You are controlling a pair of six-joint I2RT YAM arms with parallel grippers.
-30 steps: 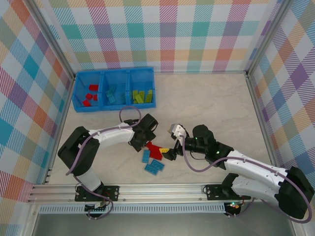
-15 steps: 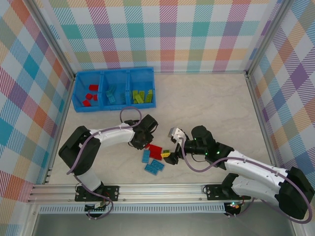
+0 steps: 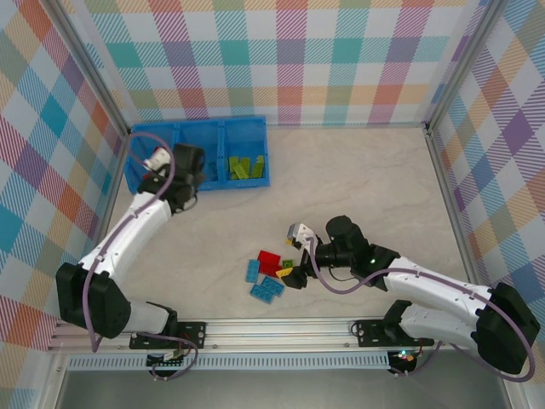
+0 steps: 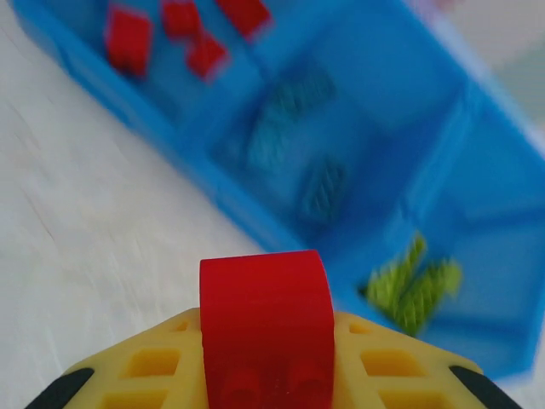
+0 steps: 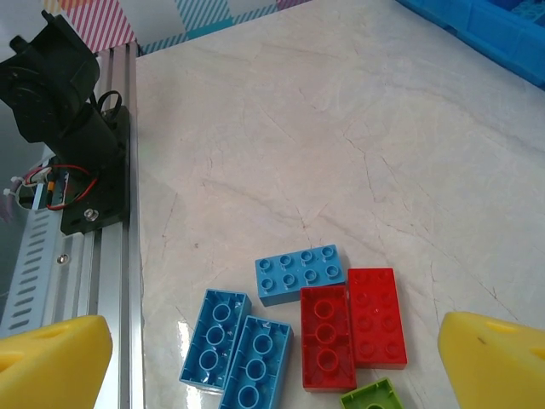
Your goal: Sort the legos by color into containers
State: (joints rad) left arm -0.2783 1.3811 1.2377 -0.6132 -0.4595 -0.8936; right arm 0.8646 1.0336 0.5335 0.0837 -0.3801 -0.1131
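The left gripper moves outward over the bin of red legos next, which lies outward of it, and releases the red lego there, because the colors match.
My left gripper (image 4: pixel 266 362) is shut on a red lego (image 4: pixel 266 328), its yellow fingers (image 4: pixel 153 371) on both sides. In the top view this gripper (image 3: pixel 181 175) hangs over the near wall of the blue containers (image 3: pixel 245 181). Red legos (image 4: pixel 128 38) lie in the left bin, blue legos (image 4: pixel 294 128) in the middle, green legos (image 4: pixel 417 285) in the right. My right gripper (image 5: pixel 272 375) is open above a pile (image 3: pixel 269 271) on the table: two red legos (image 5: pixel 351 324), three blue legos (image 5: pixel 301 273) and a green lego (image 5: pixel 370 394).
A metal rail (image 5: pixel 111 221) with the arm base (image 5: pixel 51 77) runs along the table's near edge, close to the pile. Checkered walls (image 3: pixel 289 60) close off the back and sides. Bare table (image 3: pixel 358 179) lies between pile and containers.
My left arm has swung from the pile up to the containers, carrying the red lego. The right gripper has shifted slightly left toward the pile.
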